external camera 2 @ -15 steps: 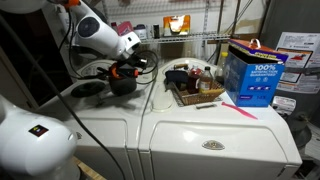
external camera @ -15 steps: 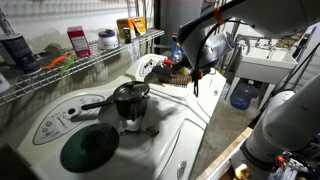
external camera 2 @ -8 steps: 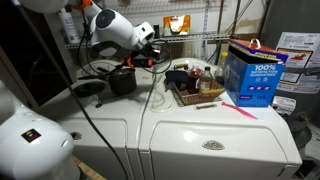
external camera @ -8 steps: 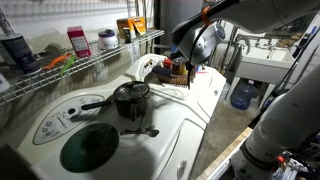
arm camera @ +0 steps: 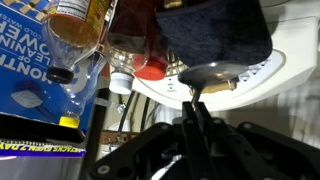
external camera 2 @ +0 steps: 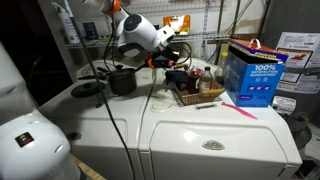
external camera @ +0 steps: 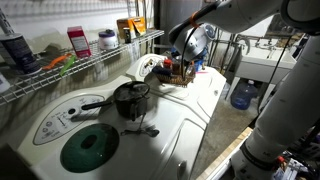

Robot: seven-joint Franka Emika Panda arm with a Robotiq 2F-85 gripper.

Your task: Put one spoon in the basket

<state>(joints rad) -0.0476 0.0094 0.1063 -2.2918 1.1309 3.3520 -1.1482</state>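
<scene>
I will next lower my gripper over the dark cloth in the basket below it and release the spoon's handle there, since bottles crowd the space alongside.
My gripper (external camera 2: 170, 59) is shut on a metal spoon and holds it in the air just beside the near end of the dark-brown basket (external camera 2: 196, 93). In the wrist view the spoon's bowl (arm camera: 210, 73) sticks out past the closed fingers (arm camera: 195, 118), with the handle pinched between them. In an exterior view the gripper (external camera: 180, 62) hangs right over the basket (external camera: 178, 76), which holds several bottles. A second spoon (external camera: 141, 130) lies on the washer top in front of the steel pot (external camera: 130, 98).
A blue detergent box (external camera 2: 250, 72) stands beside the basket and a pink utensil (external camera 2: 240, 109) lies before it. A white wire shelf (external camera: 85, 62) with bottles and boxes runs along the wall. A dark round lid (external camera: 88, 148) lies on the washer.
My gripper has carried the spoon across the washer top toward the basket, rising a little on the way.
</scene>
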